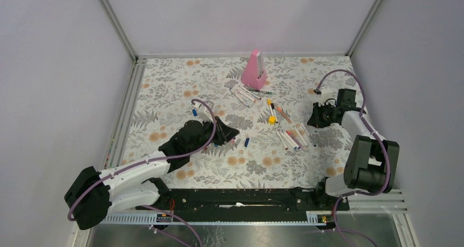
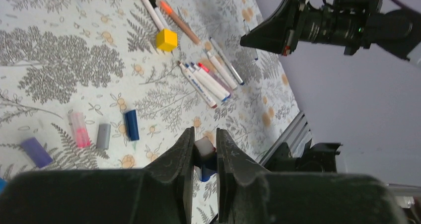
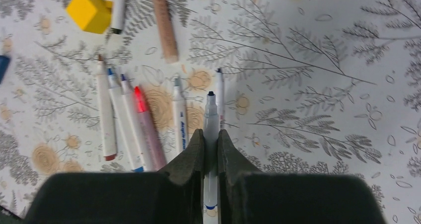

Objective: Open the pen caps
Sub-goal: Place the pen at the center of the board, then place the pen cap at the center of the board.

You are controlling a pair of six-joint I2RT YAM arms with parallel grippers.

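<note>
My left gripper has clear cloth (image 1: 255,145) (image 2: 162,130) below and to its right in the top view, beside the loose blue cap, so next I will move it across and down to release.
My left gripper (image 2: 205,134) (image 1: 232,135) is shut on a small blue pen cap (image 2: 204,147) with a white end, held well above the floral table. Loose pen caps lie on the cloth near it: pink (image 2: 79,129), grey (image 2: 103,136), blue (image 2: 131,124) and purple (image 2: 35,152). My right gripper (image 3: 211,134) (image 1: 311,120) is shut on a white pen barrel (image 3: 211,112) whose dark tip is bare and points away from me. Several more uncapped pens (image 3: 129,119) lie side by side just left of it.
A yellow cube (image 1: 272,119) (image 3: 89,10) sits among the pens at mid-table. A tall pink wedge (image 1: 255,70) stands at the back with another cluster of pens (image 1: 246,93) in front of it. One blue cap (image 1: 194,112) lies left of my left arm.
</note>
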